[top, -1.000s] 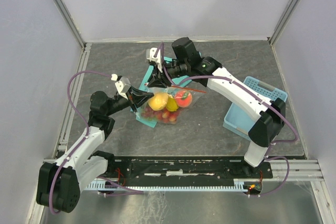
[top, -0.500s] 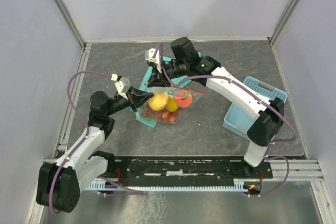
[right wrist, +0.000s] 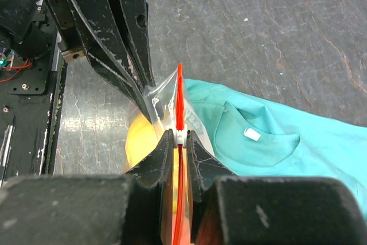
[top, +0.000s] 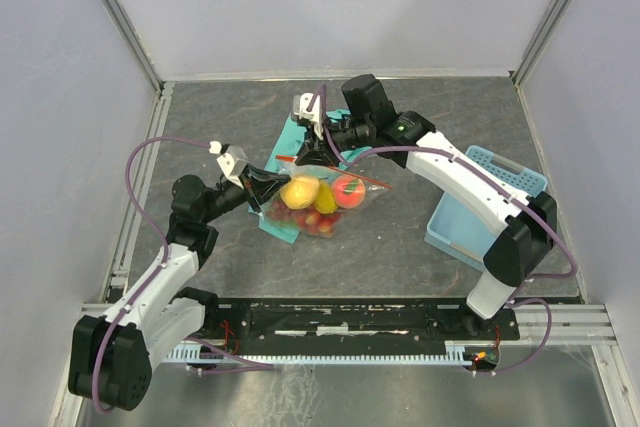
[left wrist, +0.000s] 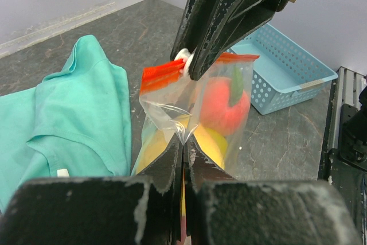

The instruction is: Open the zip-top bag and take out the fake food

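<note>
I should pull the white slider along the strip (right wrist: 179,98) with my right gripper, past the peach toward the basket, and then let go of the slider.
The clear zip-top bag (top: 325,202) hangs between both grippers above the table. Inside show a yellow lemon (top: 300,192), an orange-pink peach (top: 348,190) and small red berries (top: 312,221). My left gripper (top: 268,184) is shut on the bag's clear side edge (left wrist: 184,133). My right gripper (top: 313,154) is shut on the white slider (right wrist: 180,136) of the orange-red zip strip (right wrist: 179,98). In the left wrist view the strip (left wrist: 163,73) runs on both sides of the slider, with the peach (left wrist: 221,104) below its right part.
A teal cloth (top: 290,137) lies under and behind the bag, and shows in the left wrist view (left wrist: 69,113) and right wrist view (right wrist: 275,142). A light blue basket (top: 500,162) stands at the right. Grey walls enclose the table.
</note>
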### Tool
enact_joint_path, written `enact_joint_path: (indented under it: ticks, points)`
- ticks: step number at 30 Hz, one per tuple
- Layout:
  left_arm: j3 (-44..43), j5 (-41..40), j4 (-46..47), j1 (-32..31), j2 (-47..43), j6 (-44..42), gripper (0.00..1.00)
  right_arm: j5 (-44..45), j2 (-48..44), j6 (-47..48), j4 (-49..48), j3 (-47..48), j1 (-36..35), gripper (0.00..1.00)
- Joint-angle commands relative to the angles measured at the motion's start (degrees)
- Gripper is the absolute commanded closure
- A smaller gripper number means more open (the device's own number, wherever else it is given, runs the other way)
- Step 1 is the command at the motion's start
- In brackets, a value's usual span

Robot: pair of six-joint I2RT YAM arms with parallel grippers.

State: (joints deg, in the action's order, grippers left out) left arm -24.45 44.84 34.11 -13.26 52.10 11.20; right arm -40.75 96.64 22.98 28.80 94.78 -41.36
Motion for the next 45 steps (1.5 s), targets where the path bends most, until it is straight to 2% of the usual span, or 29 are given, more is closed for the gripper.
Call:
enact_joint_path:
  ticks: [1, 8, 18, 32, 45]
  points:
    - [-0.7, -3.6, 1.3, 0.3, -2.0, -2.1, 0.97, 1.0, -5.1, -1.4, -2.4, -3.3, 1.6, 0.91]
    - [-0.6, -6.1, -0.1, 0.5, -2.8, -2.8, 0.97, 1.3, -11.4, -4.5, -6.3, -12.1, 4.2, 0.90]
    - [-0.7, -6.7, -1.1, 0.6, -3.0, -3.1, 0.97, 4.0, -18.3, -8.0, -7.1, -20.6, 6.8, 0.90]
    - [-0.8, -8.0, -2.2, 0.5, -3.4, -3.6, 0.97, 10.3, -27.9, -12.6, -6.3, -30.7, 9.7, 0.88]
    - [-1.0, -9.0, -3.3, 0.6, -3.9, -4.1, 0.97, 13.7, -34.6, -14.5, -4.6, -35.9, 12.5, 0.87]
